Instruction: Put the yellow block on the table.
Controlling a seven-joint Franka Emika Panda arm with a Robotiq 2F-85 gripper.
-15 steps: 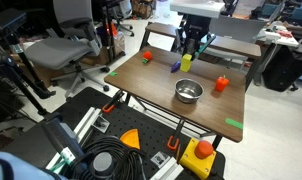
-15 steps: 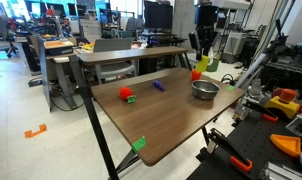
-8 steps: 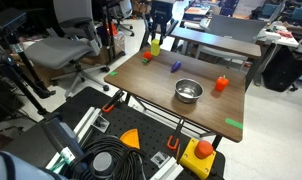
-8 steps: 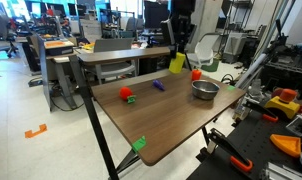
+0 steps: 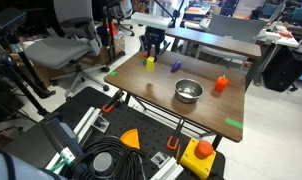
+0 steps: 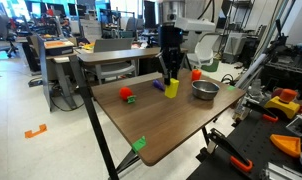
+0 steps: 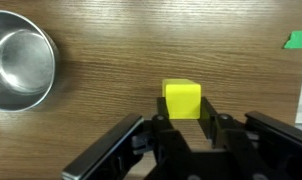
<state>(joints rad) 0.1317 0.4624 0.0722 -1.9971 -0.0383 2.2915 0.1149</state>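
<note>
The yellow block goes straight down to the bare tabletop below next and my gripper releases it, since it still hangs above clear wood beside the metal bowl.
The yellow block (image 7: 182,97) sits between my gripper's two fingers (image 7: 182,118) in the wrist view, low over the wooden table (image 7: 111,110). In both exterior views the block (image 5: 149,66) (image 6: 171,89) is above the tabletop, with the gripper (image 5: 151,56) (image 6: 170,80) pointing straight down onto it. The fingers press against the block's sides. The block's underside does not touch the wood.
A metal bowl (image 5: 188,92) (image 6: 204,89) (image 7: 19,70) stands near the block. A purple piece (image 5: 175,66) (image 6: 158,86) and red pieces (image 5: 221,84) (image 5: 147,56) (image 6: 126,94) lie on the table. Green tape marks (image 5: 234,124) (image 6: 139,144) (image 7: 297,40) sit near the edges.
The gripper carried the yellow block across the table away from the bowl's far side, then lowered it from well above the table down toward the surface.
</note>
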